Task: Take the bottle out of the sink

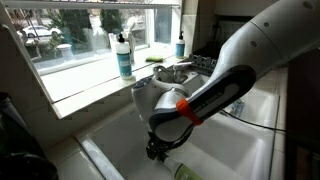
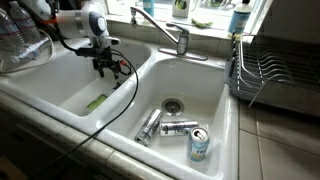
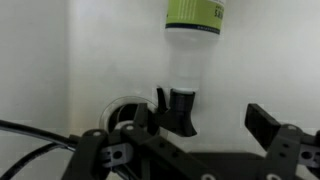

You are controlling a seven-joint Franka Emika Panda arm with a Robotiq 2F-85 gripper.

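Observation:
My gripper lowers onto the bottle's black trigger top (image 3: 181,108) next, which lies below it between the open fingers, because this narrow end fits their gap.
The bottle (image 3: 191,55) lies on its side on the floor of the white sink (image 3: 100,50). It is pale and translucent, with a yellow-green label and a black trigger top (image 3: 179,106). The dark drain hole (image 3: 122,108) is next to the trigger top. In both exterior views it shows as a green shape (image 2: 97,101) (image 1: 190,168). My gripper (image 3: 205,125) is open and empty, above the bottle's trigger end, which lies between the fingers near one of them. It hangs over the basin (image 2: 70,78) in both exterior views (image 2: 109,68) (image 1: 155,150).
The neighbouring basin (image 2: 225,110) holds three cans (image 2: 178,127) around a chrome drain. A faucet (image 2: 165,30) stands behind the divider. A dish rack (image 2: 275,70) is beside it. A teal pump bottle (image 1: 123,55) and a small blue bottle (image 1: 180,45) stand on the window sill.

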